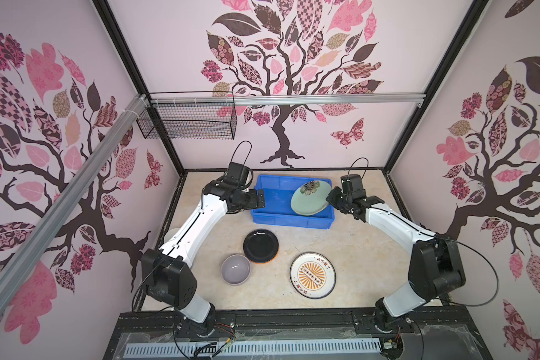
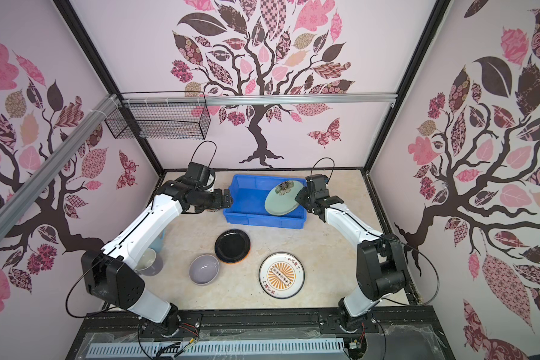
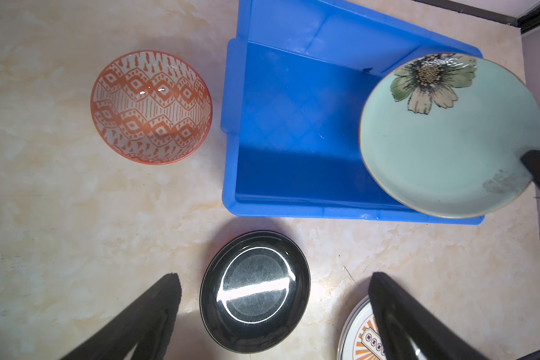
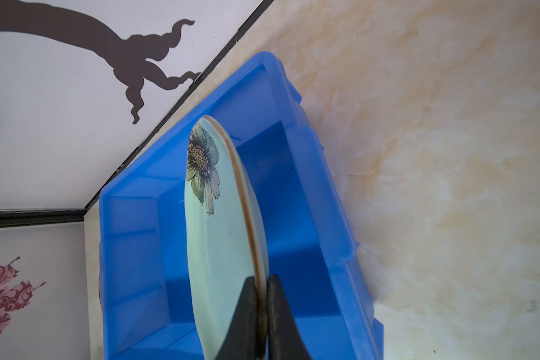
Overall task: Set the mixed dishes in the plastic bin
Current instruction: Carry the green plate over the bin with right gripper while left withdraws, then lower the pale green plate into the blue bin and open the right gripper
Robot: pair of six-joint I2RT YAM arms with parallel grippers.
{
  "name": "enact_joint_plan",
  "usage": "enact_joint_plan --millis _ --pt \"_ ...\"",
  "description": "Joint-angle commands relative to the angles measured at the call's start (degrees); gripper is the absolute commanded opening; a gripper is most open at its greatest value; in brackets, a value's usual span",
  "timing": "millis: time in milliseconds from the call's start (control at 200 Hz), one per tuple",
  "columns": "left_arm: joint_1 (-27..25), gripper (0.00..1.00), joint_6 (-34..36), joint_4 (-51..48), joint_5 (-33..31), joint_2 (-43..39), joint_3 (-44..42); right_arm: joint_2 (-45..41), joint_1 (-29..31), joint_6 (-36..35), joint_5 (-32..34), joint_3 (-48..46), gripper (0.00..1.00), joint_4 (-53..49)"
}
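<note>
My right gripper will next move down and across the bin toward the bin's end by the orange-patterned bowl and release the plate there, because the bottom of the bin is empty at that end.
The blue plastic bin [image 1: 281, 218] stands at the back of the table. My right gripper [image 4: 261, 280] is shut on the rim of the pale green plate [image 1: 310, 198], holding it tilted over the bin's right end. At the bin's left rim hovers my left gripper [image 1: 261, 198], open and with nothing in it. The orange-patterned bowl [image 3: 151, 107] sits left of the bin. In front of the bin lie the black plate [image 1: 260, 244], the lavender bowl [image 1: 235, 269] and the sunburst plate [image 1: 312, 275]. Two mugs [image 2: 148, 261] stand by the left arm, partly hidden.
A black wire basket [image 1: 187, 123] hangs from the rail on the back wall, well above the table. Patterned walls close in the left, right and back sides. A black frame rail [image 1: 293, 321] runs along the front edge.
</note>
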Motion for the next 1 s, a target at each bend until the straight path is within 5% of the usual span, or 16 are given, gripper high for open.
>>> enact_joint_plan --millis 0,545,995 --pt "0.28 0.99 0.93 0.53 -0.31 -1.96 -2.64 1.79 -0.23 1.38 -3.74 4.62 0.0 8.84" --pt "0.29 0.99 1.96 0.93 -0.16 -1.92 -4.71 14.16 -0.19 -0.06 -9.25 10.58 0.0 9.43" --pt "1.77 0.99 1.74 2.49 1.54 6.85 0.72 23.82 2.56 -2.96 -15.51 19.53 0.0 5.73"
